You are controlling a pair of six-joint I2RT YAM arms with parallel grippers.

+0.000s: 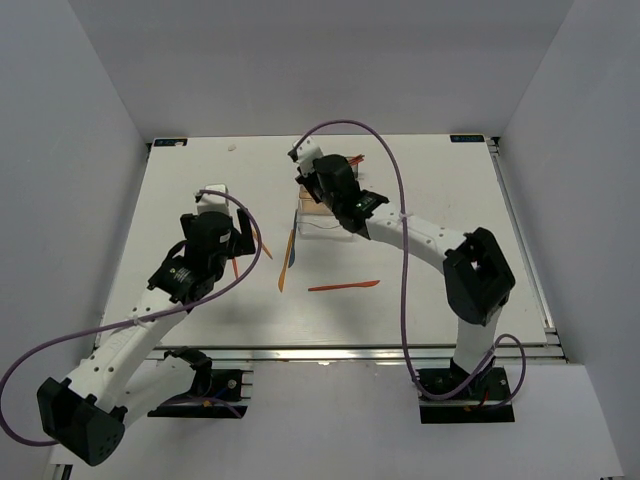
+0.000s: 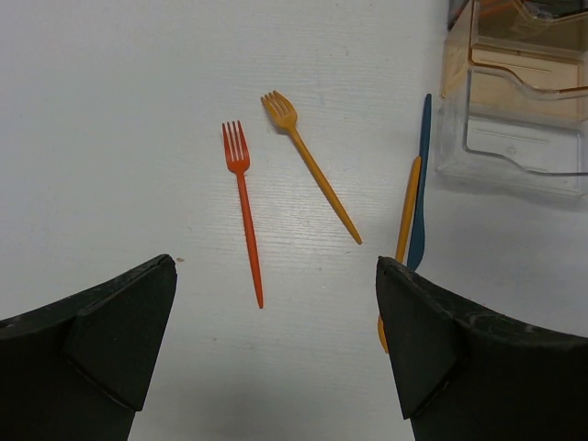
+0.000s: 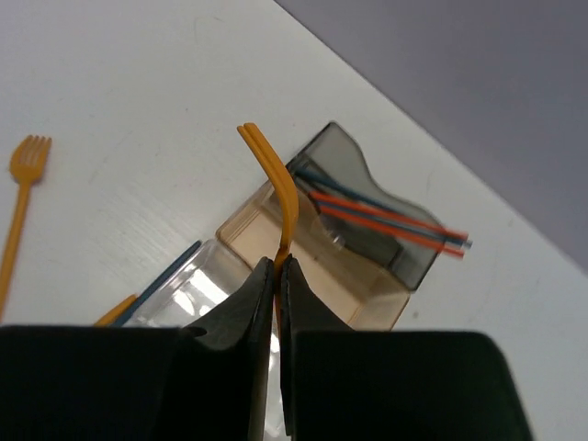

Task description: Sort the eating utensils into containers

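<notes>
The robot will next turn its right gripper and move it down to bring the orange fork along the amber bin [image 1: 316, 204] [image 3: 344, 276] and release it there, because that bin is below the gripper.
My right gripper [image 3: 277, 266] is shut on the handle of an orange fork [image 3: 276, 179] and holds it tines-up over the amber bin [image 3: 344, 276]. The smoky grey bin [image 3: 342, 149] beside it holds red and blue sticks [image 3: 386, 217]. The clear bin [image 3: 188, 292] is on the other side. My left gripper [image 2: 276, 331] is open and empty above the table. Ahead of it lie a red fork [image 2: 242, 207], an orange fork [image 2: 310, 165], a dark blue knife [image 2: 421, 184] and an orange knife [image 2: 406, 211].
The three bins [image 1: 318, 210] stand mid-table under my right gripper [image 1: 322, 196]. An orange-red knife [image 1: 345, 286] lies alone toward the near edge. My left gripper [image 1: 240, 240] hovers left of the bins. Grey walls enclose the white table.
</notes>
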